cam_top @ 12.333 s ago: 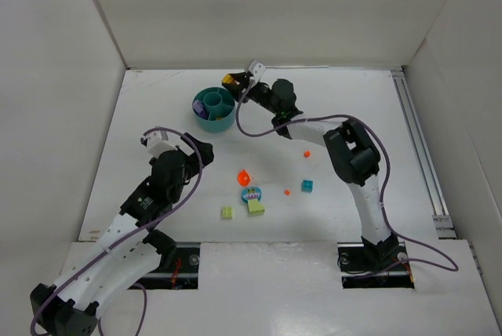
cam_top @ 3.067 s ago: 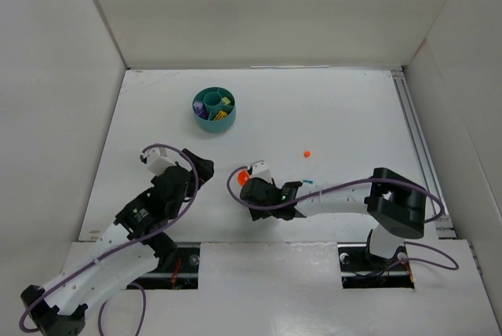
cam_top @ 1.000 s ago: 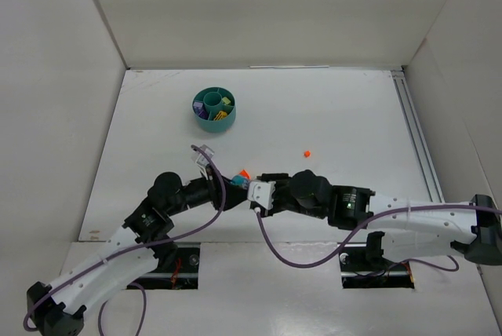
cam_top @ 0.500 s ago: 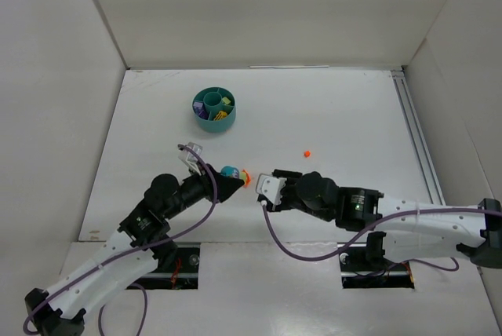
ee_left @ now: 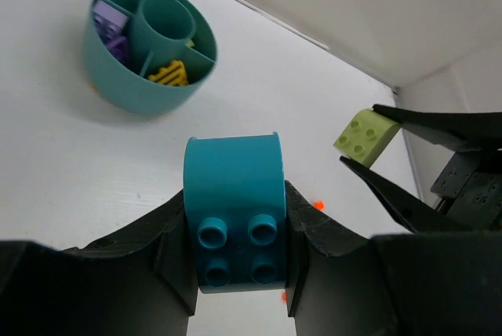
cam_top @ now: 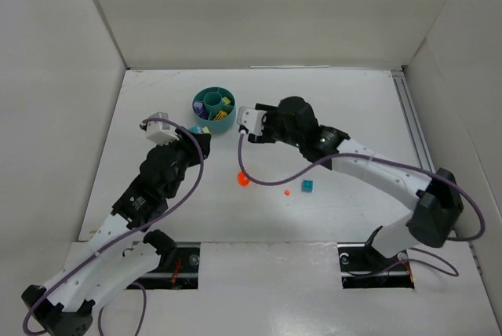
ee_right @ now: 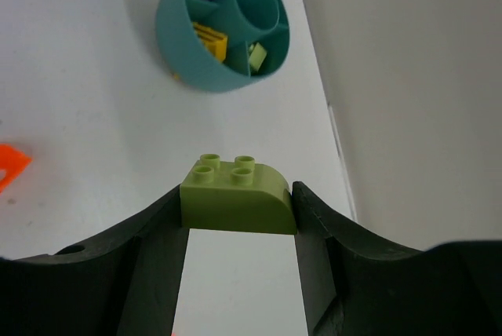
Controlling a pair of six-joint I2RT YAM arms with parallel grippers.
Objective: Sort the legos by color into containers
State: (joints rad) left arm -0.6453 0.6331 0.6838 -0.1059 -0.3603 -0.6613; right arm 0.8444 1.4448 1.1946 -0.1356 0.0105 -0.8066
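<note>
A lime green lego already lies in the bowl's container (cam_top: 227, 102) (ee_right: 263, 53). My right gripper should move outward and to the left in the top view next, over it.
The round teal bowl (cam_top: 216, 125) stands at the back left of the table, and its containers hold purple, yellow and lime green legos. My left gripper (cam_top: 196, 133) hovers just in front of the bowl, shut on a teal lego (ee_left: 234, 214) with a rounded end. My right gripper (cam_top: 245, 118), just right of the bowl, is shut on a lime green lego (ee_right: 238, 199) with a curved edge. In the left wrist view the bowl (ee_left: 137, 96) lies ahead to the left and the lime green lego (ee_left: 366, 133) shows between the right fingers. The right wrist view has the bowl (ee_right: 200, 73) straight ahead.
On the table in front of the bowl lie an orange lego (cam_top: 242, 180), a tiny orange bit (cam_top: 287, 191) and a small teal brick (cam_top: 308, 186). White walls close in the table on the left, back and right.
Both arms have swung from the near middle of the table up toward the bowl, the left carrying the teal lego, the right the lime green one. The orange lego stays on the table.
</note>
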